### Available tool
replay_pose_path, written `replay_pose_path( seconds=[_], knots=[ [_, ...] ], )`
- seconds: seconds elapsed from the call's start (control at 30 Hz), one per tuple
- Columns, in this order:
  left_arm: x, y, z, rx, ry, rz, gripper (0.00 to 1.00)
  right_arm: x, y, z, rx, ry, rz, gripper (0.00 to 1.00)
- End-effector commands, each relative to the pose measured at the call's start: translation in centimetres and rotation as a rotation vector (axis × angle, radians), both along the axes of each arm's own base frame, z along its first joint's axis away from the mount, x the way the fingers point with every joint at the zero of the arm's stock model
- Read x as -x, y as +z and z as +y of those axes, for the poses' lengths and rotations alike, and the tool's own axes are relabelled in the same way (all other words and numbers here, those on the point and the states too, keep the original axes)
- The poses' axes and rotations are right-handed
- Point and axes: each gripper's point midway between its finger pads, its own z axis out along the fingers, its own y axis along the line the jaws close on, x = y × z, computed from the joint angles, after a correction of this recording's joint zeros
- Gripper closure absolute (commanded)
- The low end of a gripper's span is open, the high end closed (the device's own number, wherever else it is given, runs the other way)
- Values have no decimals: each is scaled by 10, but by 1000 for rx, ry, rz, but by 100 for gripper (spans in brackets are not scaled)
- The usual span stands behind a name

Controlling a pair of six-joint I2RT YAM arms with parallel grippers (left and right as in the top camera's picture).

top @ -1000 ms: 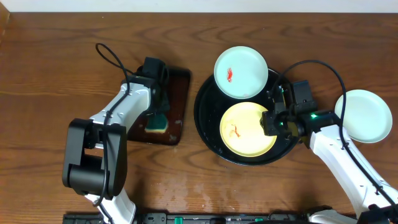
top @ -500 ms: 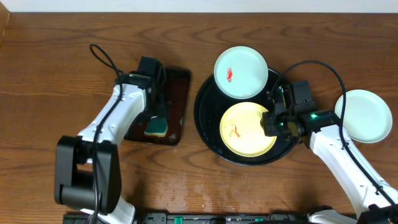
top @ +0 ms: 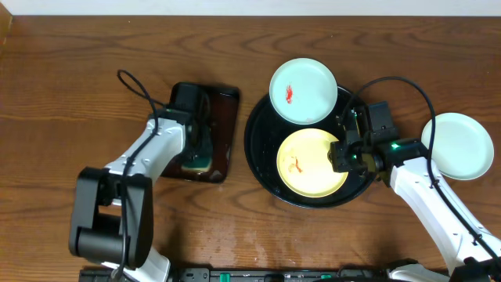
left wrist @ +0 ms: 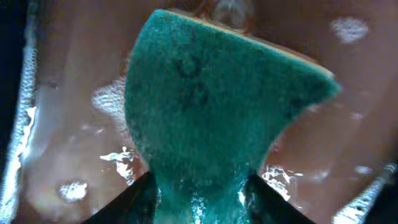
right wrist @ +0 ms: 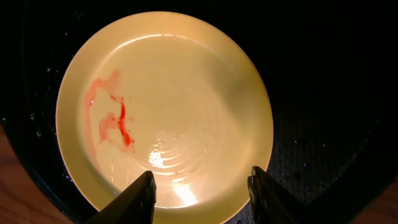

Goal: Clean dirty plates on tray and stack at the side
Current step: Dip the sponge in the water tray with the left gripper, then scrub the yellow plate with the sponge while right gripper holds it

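The yellow plate's rim runs under only one finger. My right gripper needs to move down and to the right in the wrist view next, onto the yellow plate's rim.
A pale yellow plate with a red smear lies in the black tray; it also shows in the right wrist view. A mint plate with a red smear rests on the tray's far rim. A clean mint plate sits on the table at the right. My right gripper is open, its fingers over the yellow plate's near edge. My left gripper is shut on a green sponge, pinching it over the wet brown tray.
The rectangular dark brown tray lies left of the black tray, its surface wet. The black tray's floor shows around the yellow plate. Both arms' cables loop over the table.
My left arm has swung and its gripper has come down over the sponge on the brown tray. The right arm and the plates have not moved.
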Motion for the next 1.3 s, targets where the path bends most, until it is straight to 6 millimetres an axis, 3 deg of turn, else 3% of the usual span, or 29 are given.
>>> replay_pose_path(
  seconds=[0.0,0.07,0.2,0.43,0.5,0.67,0.9,1.07,1.17,1.27],
  knots=[
    [13,-19,1,2,-2,55,73,-3,7,4,-13,-1,-14,53],
    [12,-17,0,3,-2,54,92,-3,7,4,-13,-2,-14,54],
    [6,3,-1,5,-2,38,93,-6,6,-4,2,-57,-12,55],
    [-12,72,-12,18,-49,-45,93,-13,4,-30,-7,-153,-5,60],
    [-14,97,-23,30,-83,-89,92,-10,-2,-33,-11,-142,14,62],
    [0,132,-66,133,-183,-153,93,-8,-27,-33,1,-131,78,67],
    [19,134,-117,178,-225,-152,93,-20,-63,-33,14,-126,123,75],
    [19,130,-150,219,-247,-182,92,-16,-81,-34,25,-128,175,80],
    [18,126,-167,240,-253,-192,93,-13,-89,-35,30,-128,199,96],
    [18,119,-187,281,-266,-186,92,-10,-91,-35,32,-129,214,99]
  ],
)
